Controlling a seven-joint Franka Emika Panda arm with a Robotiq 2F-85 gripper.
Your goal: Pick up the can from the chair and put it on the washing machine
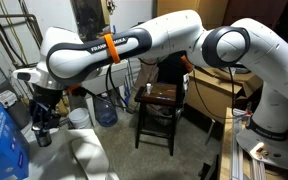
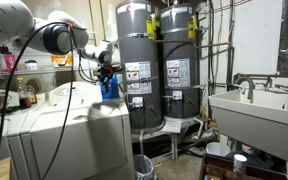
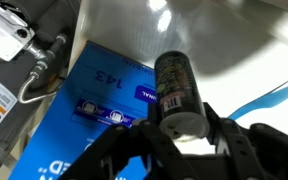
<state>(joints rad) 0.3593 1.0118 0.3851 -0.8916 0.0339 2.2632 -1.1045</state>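
The can still hangs above the bare white washing machine top (image 1: 52,159), so my gripper should lower and release it there next, beside the blue box.
My gripper (image 3: 181,125) is shut on the can (image 3: 177,85), a short dark cylinder with a paler end and a printed label. I hold it above the white washing machine top (image 3: 234,45), beside a blue box (image 3: 94,100). In an exterior view the gripper (image 1: 42,122) hangs over the washing machine (image 1: 84,160), well to the left of the dark wooden chair (image 1: 156,100), whose glossy seat holds a small white item. In an exterior view the gripper (image 2: 108,74) sits above the washing machine (image 2: 79,130).
A blue box (image 1: 2,140) lies on the machine by the gripper. A blue water jug (image 1: 106,108) stands near the chair. Two grey water heaters (image 2: 154,60) stand behind the machine and a white utility sink (image 2: 254,110) to one side. Hoses and a valve (image 3: 39,65) are nearby.
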